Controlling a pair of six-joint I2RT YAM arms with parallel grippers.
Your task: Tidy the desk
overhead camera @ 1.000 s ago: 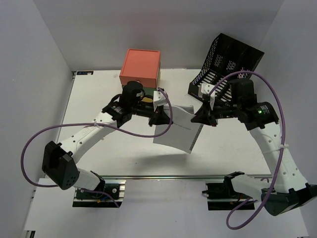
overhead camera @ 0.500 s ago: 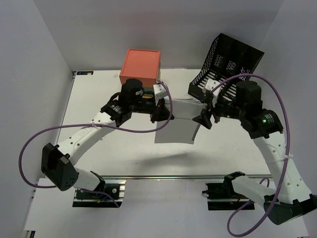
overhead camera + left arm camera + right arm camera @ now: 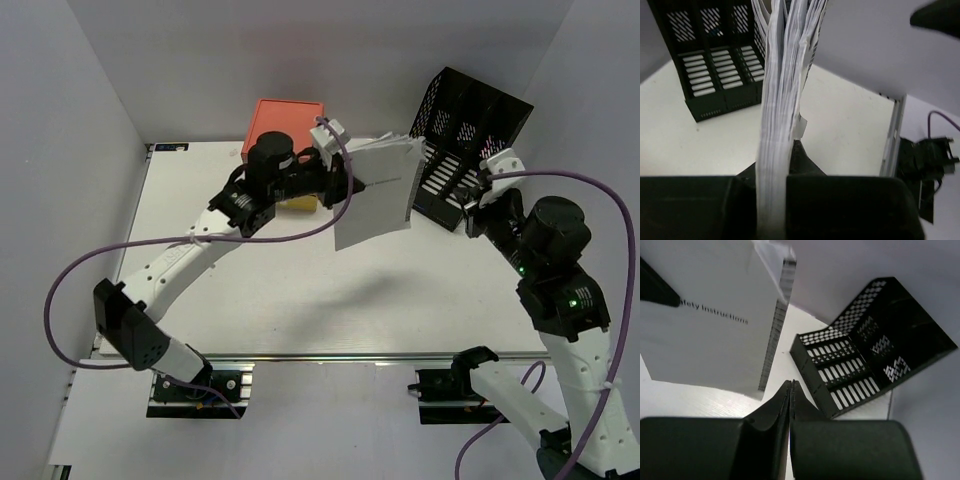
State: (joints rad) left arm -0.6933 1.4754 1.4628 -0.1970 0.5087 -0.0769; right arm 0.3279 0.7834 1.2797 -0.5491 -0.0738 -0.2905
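Note:
My left gripper will next move outward, turn toward the rack and lower the booklet [image 3: 378, 192] into the rack's leftmost slot [image 3: 434, 130] to let go of it, because that slot is empty.
My left gripper [image 3: 345, 183] is shut on a white booklet [image 3: 378, 192] and holds it upright in the air above the white desk [image 3: 250, 280], just left of the black mesh file rack [image 3: 468, 140]. In the left wrist view the booklet's page edges [image 3: 782, 100] run up between the jaws, with the rack [image 3: 720, 60] behind. My right gripper [image 3: 478, 205] is shut and empty, in front of the rack. The right wrist view shows the booklet's cover [image 3: 710, 325], printed "Safety Instructions", and the rack [image 3: 875, 345] to the right.
An orange box [image 3: 290, 115] stands at the back of the desk behind the left arm, with something yellow [image 3: 300, 203] below it. A metal rail [image 3: 330, 357] runs along the near edge. White walls close in the left, back and right.
My left gripper has raised the booklet higher above the desk and carried it back and right toward the rack, turning it upright. My right gripper has let go and pulled away to the right.

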